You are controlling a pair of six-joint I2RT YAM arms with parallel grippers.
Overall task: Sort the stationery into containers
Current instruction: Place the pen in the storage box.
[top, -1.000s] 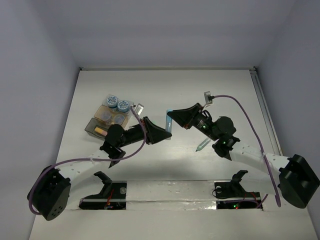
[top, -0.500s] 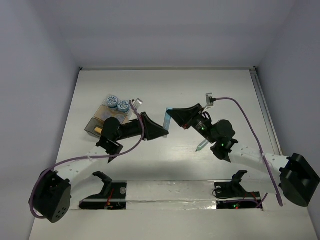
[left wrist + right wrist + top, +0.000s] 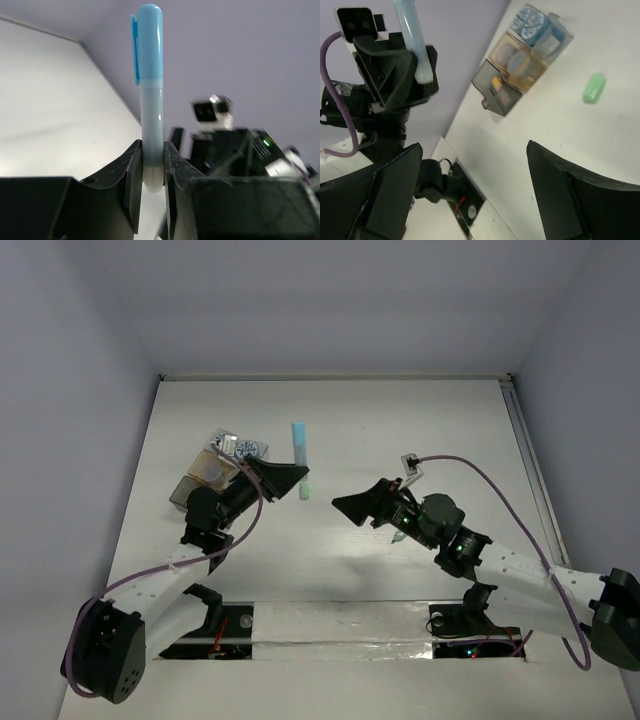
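Observation:
The grey-tinted near box (image 3: pixel 184 492) already holds the orange stick. I will next swing my left gripper over the box, tip it downward and lower the light-blue pen beside that stick.
My left gripper (image 3: pixel 152 165) is shut on the lower end of a light-blue capped pen (image 3: pixel 151 90), which stands upright, cap on top. The top view shows that pen (image 3: pixel 298 452) held above the table just right of the see-through containers (image 3: pixel 205 478). Round blue-grey tubs (image 3: pixel 530 20) fill the far boxes, and an orange stick (image 3: pixel 496 82) lies in the grey-tinted near box (image 3: pixel 492 92). My right gripper (image 3: pixel 352 506) is open with nothing in it, well right of the pen. A short green piece (image 3: pixel 594 88) lies on the table beside the boxes.
A teal stick (image 3: pixel 399 536) lies on the table, partly under my right arm. The containers sit near the table's left edge. White walls enclose the table at the back and sides, and the arm mounts (image 3: pixel 340 625) line the near edge.
My right gripper has opened, let go of the blue pen and moved down and slightly toward the near edge. My left gripper keeps the pen and has carried it left, toward the containers.

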